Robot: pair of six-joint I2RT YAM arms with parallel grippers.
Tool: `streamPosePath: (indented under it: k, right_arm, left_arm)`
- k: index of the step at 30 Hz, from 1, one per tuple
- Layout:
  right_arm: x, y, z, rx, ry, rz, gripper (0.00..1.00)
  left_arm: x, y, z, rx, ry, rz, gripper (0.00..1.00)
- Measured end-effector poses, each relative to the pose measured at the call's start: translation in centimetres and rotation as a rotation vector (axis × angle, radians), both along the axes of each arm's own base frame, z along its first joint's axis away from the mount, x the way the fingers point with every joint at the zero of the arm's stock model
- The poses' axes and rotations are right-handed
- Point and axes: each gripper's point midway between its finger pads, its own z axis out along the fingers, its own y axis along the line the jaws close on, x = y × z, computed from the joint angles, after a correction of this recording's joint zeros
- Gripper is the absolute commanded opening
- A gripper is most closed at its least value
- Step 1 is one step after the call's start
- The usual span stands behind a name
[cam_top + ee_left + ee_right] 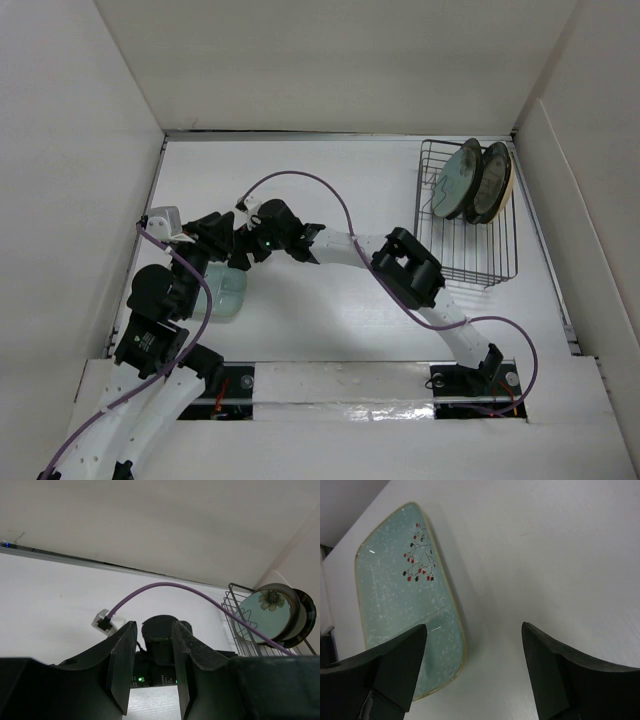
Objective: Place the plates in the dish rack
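Note:
I will lower my right gripper next and move it slightly back, onto the pale green-teal plate's edge beside the empty table.
A pale green-teal plate [228, 292] lies flat on the table at the left; in the right wrist view it [405, 610] shows a red-berry sprig. My right gripper [236, 260] hangs over its right edge, open wide and empty [472, 667], with one finger above the plate's rim and the other above bare table. My left gripper [212, 236] is just left of it, open and empty [155, 672], pointing at the right arm's wrist. The wire dish rack [478, 250] stands at the back right holding a teal plate [455, 180] and a dark-rimmed plate [493, 182], both upright.
White walls enclose the table on the left, back and right. The right arm's purple cable [330, 195] arcs above the table's middle. In the left wrist view the rack [239, 627] and its flowered teal plate [267, 615] show at the right.

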Motion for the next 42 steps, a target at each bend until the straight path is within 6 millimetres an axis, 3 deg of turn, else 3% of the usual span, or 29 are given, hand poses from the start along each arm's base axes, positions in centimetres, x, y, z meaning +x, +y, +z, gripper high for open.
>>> streamPosePath:
  k: [4,11,18,23,31,33,38,42]
  right_arm:
    - [-1.0,0.6,-2.6,-0.044,0.032,0.029,0.77]
    - [-2.4,1.9,-2.7,-0.027,0.05,0.1,0.7]
    - [-3.5,2.2,-3.1,-0.006,0.098,0.155,0.5]
    - [-4.6,2.1,-3.4,0.012,0.135,0.193,0.44]
    - [-5.7,1.7,-4.3,0.037,0.196,0.214,0.11]
    - [-6.1,1.4,-4.3,0.054,0.227,0.223,0.0]
    - [-7.0,0.0,-4.1,0.066,0.283,0.221,0.0]
    - [-7.0,-2.7,-3.1,0.075,0.289,0.158,0.0]
  left_arm:
    - [0.0,-0.1,0.0,0.001,0.0,-0.005,0.32]
    - [0.0,-0.2,0.0,0.001,0.001,-0.009,0.32]
    - [0.0,-0.1,0.0,0.001,0.001,-0.006,0.31]
    - [0.0,-0.1,-0.1,0.001,0.001,-0.003,0.31]
    - [0.0,0.0,-0.1,0.0,0.001,0.0,0.3]
    - [0.0,0.0,-0.1,0.0,0.002,0.001,0.3]
    - [0.0,0.0,-0.1,0.0,0.002,0.003,0.3]
    - [0.0,0.1,0.0,-0.001,-0.001,0.003,0.3]
